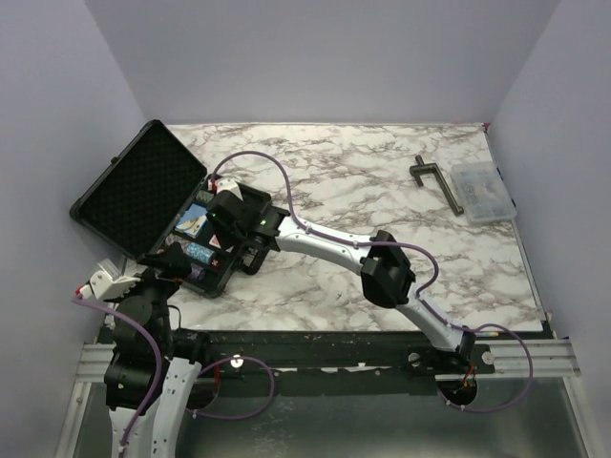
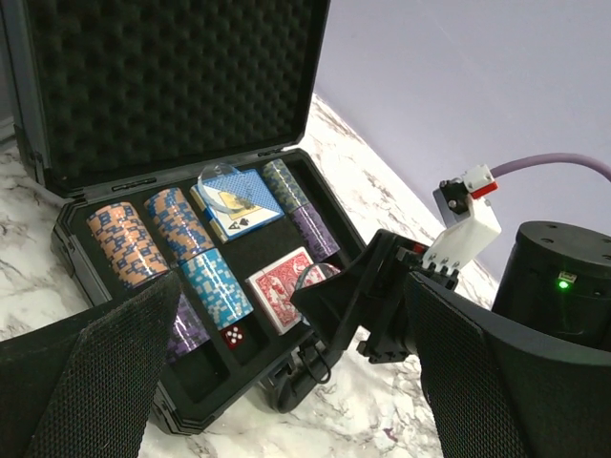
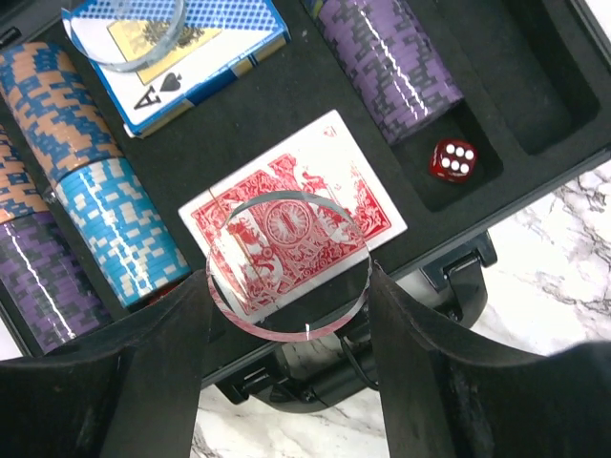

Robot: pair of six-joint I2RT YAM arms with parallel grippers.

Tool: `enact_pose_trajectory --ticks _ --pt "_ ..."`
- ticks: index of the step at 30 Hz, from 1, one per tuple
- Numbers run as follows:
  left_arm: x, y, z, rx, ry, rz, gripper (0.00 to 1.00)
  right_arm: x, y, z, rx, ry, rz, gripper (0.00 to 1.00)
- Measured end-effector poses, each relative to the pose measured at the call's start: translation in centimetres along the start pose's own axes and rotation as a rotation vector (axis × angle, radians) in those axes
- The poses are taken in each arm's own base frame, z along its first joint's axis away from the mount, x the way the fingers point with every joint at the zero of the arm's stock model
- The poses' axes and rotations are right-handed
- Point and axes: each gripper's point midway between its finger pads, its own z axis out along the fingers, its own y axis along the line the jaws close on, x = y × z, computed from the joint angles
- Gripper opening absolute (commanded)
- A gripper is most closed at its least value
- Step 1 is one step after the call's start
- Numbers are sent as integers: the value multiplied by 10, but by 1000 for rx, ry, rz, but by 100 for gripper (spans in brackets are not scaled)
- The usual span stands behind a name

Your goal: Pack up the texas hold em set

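The red deck lies just below my right gripper. That gripper moves down next, easing away from the handle because the disc overhangs the deck there, and releases.
The black case lies open at the table's left, its foam-lined lid tilted back. Its tray holds orange, light blue and purple chip stacks, a blue card deck with a clear disc on it, a red card deck and two red dice. My right gripper is shut on a second clear round disc, just above the red deck; it also shows in the left wrist view. My left gripper is open and empty, raised near the case's front-left corner.
A dark T-shaped clamp and a clear plastic compartment box lie at the far right of the marble table. Purple walls close in the back and sides. The case handle juts over the table under my right gripper.
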Motion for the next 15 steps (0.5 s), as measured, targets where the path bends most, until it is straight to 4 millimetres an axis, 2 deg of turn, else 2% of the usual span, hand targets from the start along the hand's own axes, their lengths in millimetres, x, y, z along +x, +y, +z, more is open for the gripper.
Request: enact_pose_trajectory --ticks 7,15 --pt "0 6 0 -35 -8 -16 99 -7 2 5 1 -25 -19 55" --pt "0 10 0 -55 -12 -22 99 0 1 14 6 -14 -31 55"
